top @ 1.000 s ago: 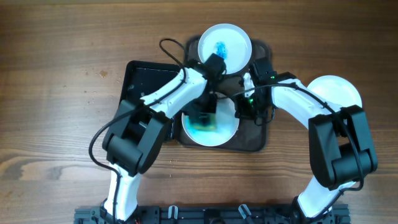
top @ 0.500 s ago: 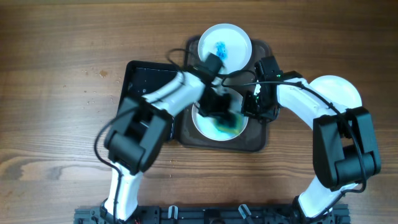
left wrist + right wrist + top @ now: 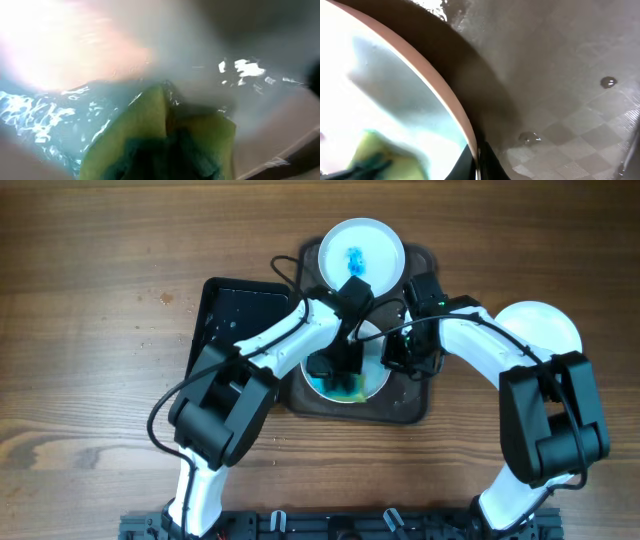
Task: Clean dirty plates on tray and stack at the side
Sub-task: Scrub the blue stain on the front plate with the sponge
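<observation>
My left gripper lifts next, lowers into the black tray (image 3: 236, 318) and releases the sponge (image 3: 340, 384), since that tray lies to the gripper's left in the overhead view.
A white plate smeared with blue (image 3: 372, 376) lies on the brown tray (image 3: 410, 408). My left gripper (image 3: 338, 372) is shut on a yellow-green sponge (image 3: 340, 384) and presses it on the plate; the sponge shows at the bottom middle of the left wrist view (image 3: 165, 135), wet with blue water. My right gripper (image 3: 398, 352) is shut on the plate's right rim (image 3: 465, 125), one finger on each side. A second dirty plate with a blue stain (image 3: 360, 252) sits at the tray's far end. A clean white plate (image 3: 545, 328) lies on the table to the right.
A black tray (image 3: 225, 315) lies left of the brown tray, under my left arm. Water drops sit on the brown tray's checkered surface (image 3: 607, 82). Bare wooden table surrounds both trays.
My left gripper has swept the sponge across the plate, to the right and then back toward the left and front. The right gripper has kept hold of the rim, shifting slightly with the plate.
</observation>
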